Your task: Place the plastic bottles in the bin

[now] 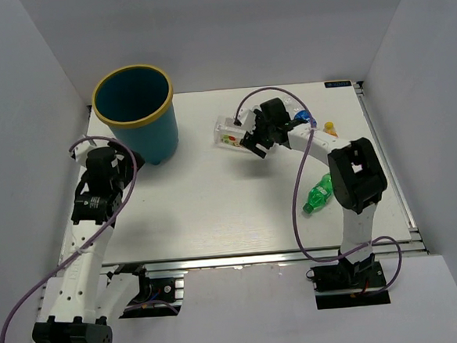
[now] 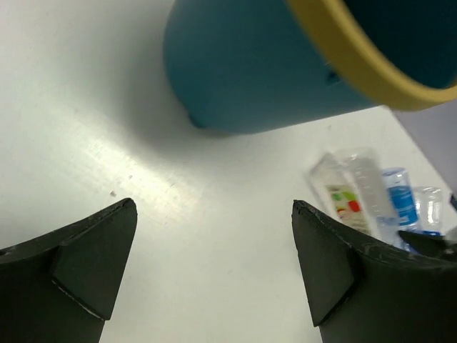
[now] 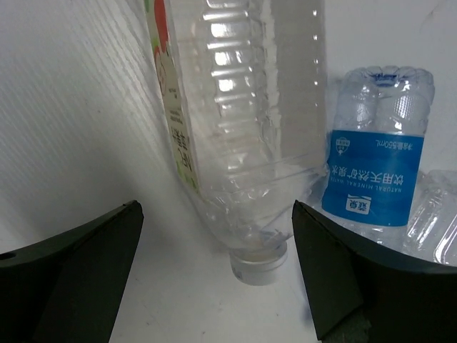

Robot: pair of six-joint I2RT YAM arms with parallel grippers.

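Observation:
I will next move my right gripper toward the blue-labelled bottles (image 1: 305,120) and lower it to the neck of the clear white-labelled bottle.
The teal bin (image 1: 165,127) with a yellow rim stands at the far left; its wall fills the top of the left wrist view (image 2: 257,71). My left gripper (image 1: 127,160) is open and empty high above the table near the bin. A clear squarish white-labelled bottle (image 1: 227,132) lies right of the bin. My right gripper (image 1: 253,145) is open, its jaws either side of this bottle's cap end (image 3: 258,266) without touching it. Clear blue-labelled bottles (image 1: 305,120) lie behind it (image 3: 375,171). A green bottle (image 1: 319,194) lies by the right arm.
A small yellow-and-orange item (image 1: 329,127) lies at the far right near the blue-labelled bottles. The white table (image 1: 216,212) is walled by white panels on three sides. The right arm's purple cable (image 1: 299,190) loops over the table.

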